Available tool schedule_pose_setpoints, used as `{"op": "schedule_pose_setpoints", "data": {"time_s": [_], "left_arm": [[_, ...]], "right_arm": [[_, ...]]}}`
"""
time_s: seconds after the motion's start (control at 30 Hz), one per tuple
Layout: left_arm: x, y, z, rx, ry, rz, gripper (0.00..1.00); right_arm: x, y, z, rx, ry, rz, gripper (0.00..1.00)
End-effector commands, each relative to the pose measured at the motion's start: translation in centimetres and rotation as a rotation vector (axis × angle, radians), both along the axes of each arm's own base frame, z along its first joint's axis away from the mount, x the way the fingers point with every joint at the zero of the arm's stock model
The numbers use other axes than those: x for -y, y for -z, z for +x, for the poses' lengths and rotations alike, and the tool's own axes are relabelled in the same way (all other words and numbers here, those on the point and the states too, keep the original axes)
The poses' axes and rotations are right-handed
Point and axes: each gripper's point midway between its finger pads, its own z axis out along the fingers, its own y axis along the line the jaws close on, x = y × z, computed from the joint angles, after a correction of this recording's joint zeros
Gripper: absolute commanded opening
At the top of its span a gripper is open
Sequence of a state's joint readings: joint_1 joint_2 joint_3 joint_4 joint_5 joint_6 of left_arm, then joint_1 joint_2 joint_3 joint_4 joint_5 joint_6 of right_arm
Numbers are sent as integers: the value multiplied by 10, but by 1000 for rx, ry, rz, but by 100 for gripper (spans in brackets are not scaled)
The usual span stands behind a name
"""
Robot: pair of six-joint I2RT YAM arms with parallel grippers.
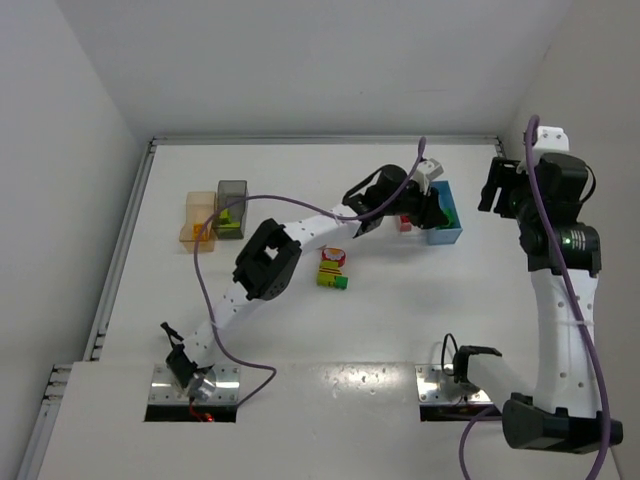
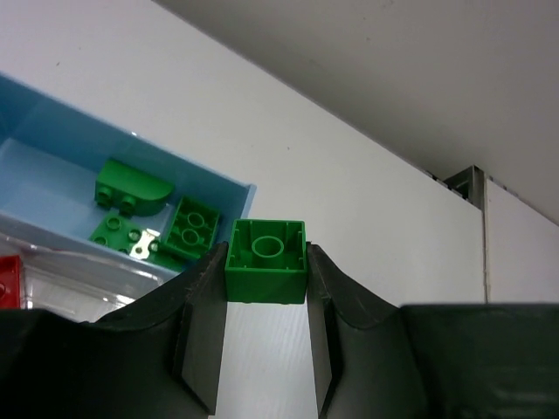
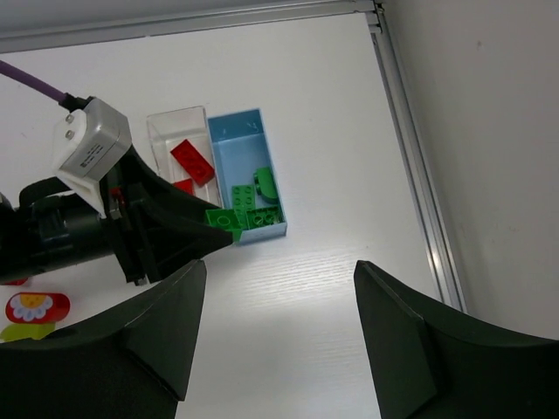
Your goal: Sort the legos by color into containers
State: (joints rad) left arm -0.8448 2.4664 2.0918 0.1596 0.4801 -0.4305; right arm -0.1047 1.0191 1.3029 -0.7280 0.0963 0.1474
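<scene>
My left gripper needs to move slightly farther across the near end (image 1: 446, 228) (image 2: 182, 218) of the light blue bin and then let go of the green brick, because green bricks are already in that bin.
My left gripper (image 2: 266, 255) is shut on a small green brick (image 2: 265, 272), held by the near corner of the light blue bin (image 2: 52, 118). Three green bricks (image 2: 131, 185) lie in that bin. The clear bin (image 3: 175, 120) beside it holds red bricks (image 3: 193, 161). In the top view the left gripper (image 1: 432, 208) is over the blue bin (image 1: 446, 236). My right gripper (image 3: 279, 266) is open and empty, raised to the right of the bins (image 1: 497, 188). The orange bin (image 1: 197, 220) and dark grey bin (image 1: 232, 192) stand at the far left.
A small cluster of red, yellow and green bricks (image 1: 333, 268) lies mid-table and shows at the left edge of the right wrist view (image 3: 26, 310). The left arm (image 1: 265, 265) stretches across the table. A metal rail (image 3: 410, 157) and walls edge the table.
</scene>
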Motion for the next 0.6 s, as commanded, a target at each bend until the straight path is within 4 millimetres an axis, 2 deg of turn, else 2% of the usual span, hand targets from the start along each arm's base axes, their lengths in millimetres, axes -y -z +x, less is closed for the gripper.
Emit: {"op": "schedule_pose_setpoints", "data": {"time_s": [0.0, 0.13, 0.23, 0.27, 0.37, 0.4, 0.5, 0.57], "left_arm": [[15, -39, 11, 98, 1, -117, 25], [24, -24, 19, 85, 0, -115, 31], [26, -9, 26, 88, -20, -102, 42], [28, -15, 30, 110, -31, -110, 43], [30, -5, 36, 122, -49, -103, 52], [30, -9, 40, 130, -67, -108, 58], [31, -8, 46, 153, -89, -113, 70], [27, -18, 55, 175, -109, -137, 72]], "right_arm": [[6, -5, -11, -9, 22, 25, 69], [8, -7, -12, -4, 18, 58, 69], [10, -11, -13, 9, 20, 77, 69], [10, -11, -13, 9, 20, 77, 69], [9, -8, -13, 3, 5, 96, 69], [6, -8, -12, 4, -11, 104, 69], [1, -5, -11, 4, -34, 115, 69], [-1, 5, -9, -22, -45, 128, 69]]}}
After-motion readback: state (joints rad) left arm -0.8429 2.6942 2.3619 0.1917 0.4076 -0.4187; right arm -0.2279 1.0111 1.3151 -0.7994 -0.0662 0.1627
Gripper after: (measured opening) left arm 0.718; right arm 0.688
